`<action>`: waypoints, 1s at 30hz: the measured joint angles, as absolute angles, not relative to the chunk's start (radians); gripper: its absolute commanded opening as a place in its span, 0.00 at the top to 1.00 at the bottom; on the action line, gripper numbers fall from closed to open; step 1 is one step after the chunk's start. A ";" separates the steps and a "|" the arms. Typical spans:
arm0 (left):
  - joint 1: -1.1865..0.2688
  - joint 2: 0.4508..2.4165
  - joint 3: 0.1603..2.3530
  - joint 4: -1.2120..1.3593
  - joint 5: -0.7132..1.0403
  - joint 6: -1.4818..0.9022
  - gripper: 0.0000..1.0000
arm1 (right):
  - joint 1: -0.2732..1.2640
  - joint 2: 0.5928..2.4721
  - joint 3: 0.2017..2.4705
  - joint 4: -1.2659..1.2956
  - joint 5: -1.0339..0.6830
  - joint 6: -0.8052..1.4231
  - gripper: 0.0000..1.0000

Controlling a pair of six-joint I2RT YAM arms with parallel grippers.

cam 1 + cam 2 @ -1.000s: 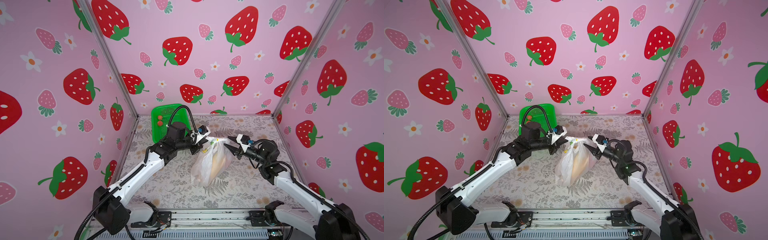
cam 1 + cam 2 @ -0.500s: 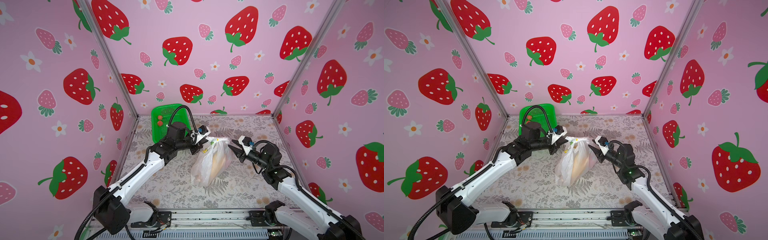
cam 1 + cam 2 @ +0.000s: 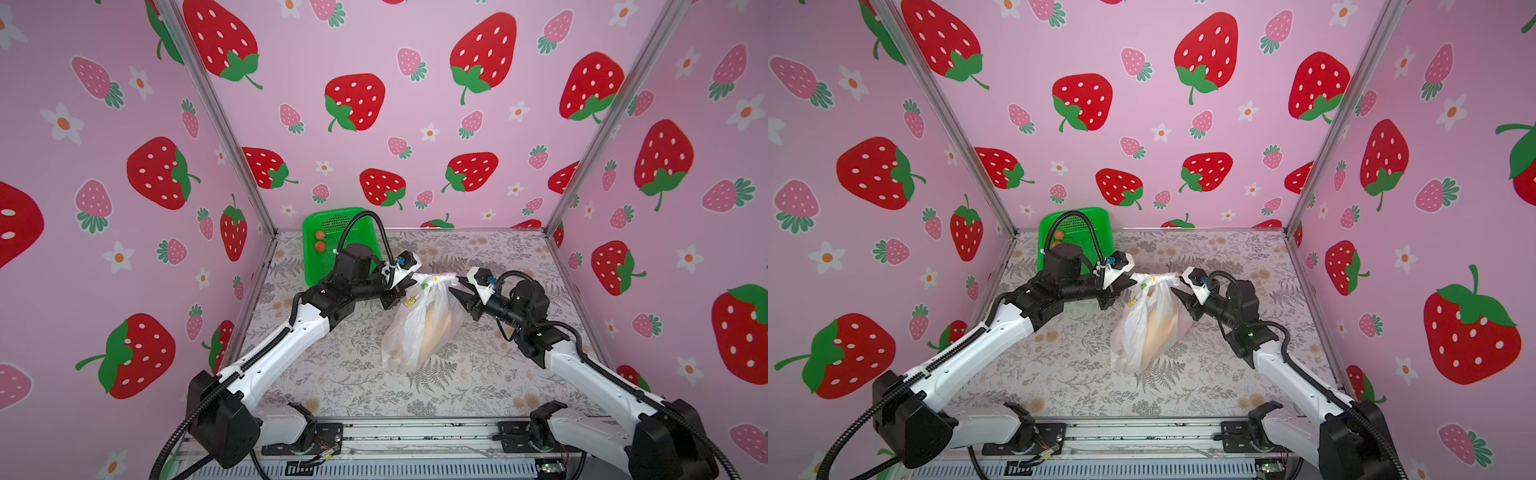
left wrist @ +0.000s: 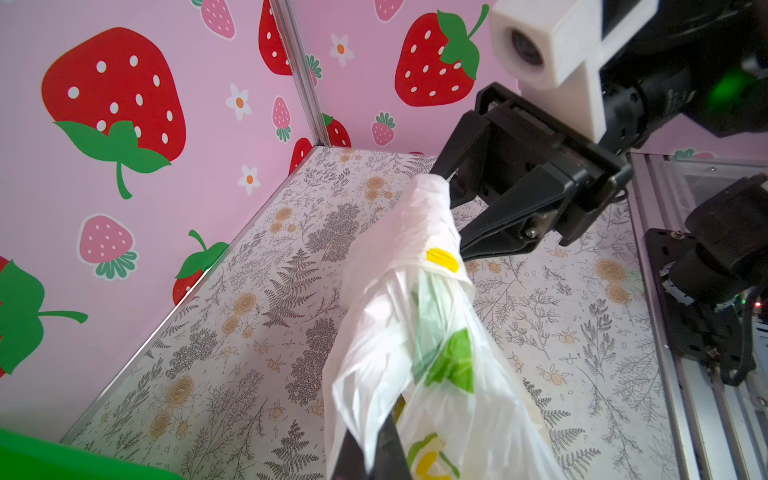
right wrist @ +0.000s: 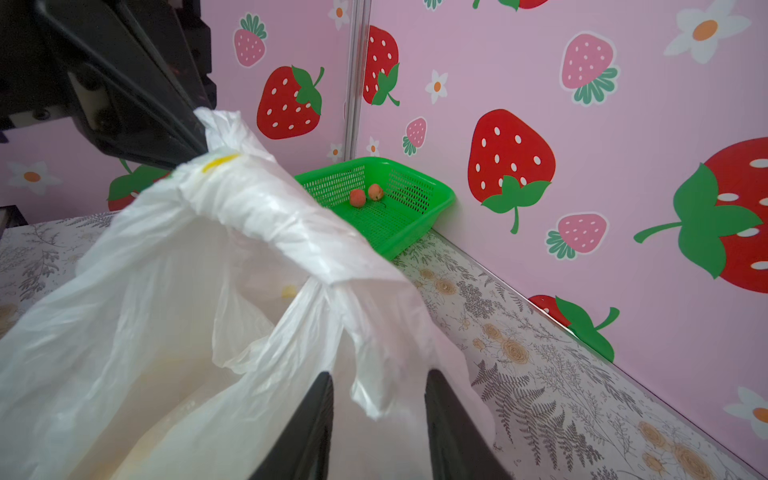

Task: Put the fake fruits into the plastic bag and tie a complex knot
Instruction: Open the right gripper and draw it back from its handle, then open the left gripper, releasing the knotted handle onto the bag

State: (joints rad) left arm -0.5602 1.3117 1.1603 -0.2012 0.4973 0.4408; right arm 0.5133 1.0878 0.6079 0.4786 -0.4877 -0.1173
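I will next move my left gripper down away from my right gripper, toward the green basket's rim (image 3: 376, 242) (image 4: 72, 458) below it, and release the bag's bunched top.
The plastic bag (image 3: 415, 332) (image 3: 1148, 332) hangs over the floral mat, and a yellowish fake fruit (image 3: 436, 328) shows through its film. My left gripper (image 3: 409, 286) (image 4: 370, 440) is shut on the bag's bunched top. A twisted white band (image 3: 436, 277) runs from it towards my right gripper (image 3: 455, 286) (image 5: 378, 386). That gripper is open, and a loose flap of the bag (image 5: 208, 270) hangs between its fingers. I cannot tell whether the band holds a knot. Two small red fake fruits (image 5: 357, 197) lie in the basket.
A green perforated basket (image 3: 328, 224) (image 5: 415, 224) stands in the back left corner against the walls. Pink strawberry walls close the floral mat (image 3: 332, 374) on three sides. A metal rail with the arm bases (image 3: 415, 436) runs along the front edge.
My right gripper has shifted slightly at the bag's top, and its jaws narrowed, then widened a little. The left gripper and the bag have stayed put.
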 measured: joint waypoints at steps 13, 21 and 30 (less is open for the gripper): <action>-0.560 1.312 1.160 -0.201 0.498 0.441 1.00 | 0.513 1.116 0.639 0.503 -0.525 -0.096 0.96; -0.556 1.294 1.143 -0.175 0.438 0.400 1.00 | 0.516 1.072 0.641 0.395 -0.416 -0.032 1.00; -0.463 1.242 1.039 -0.086 0.256 0.221 1.00 | 0.498 0.934 0.532 0.204 -0.243 0.151 1.00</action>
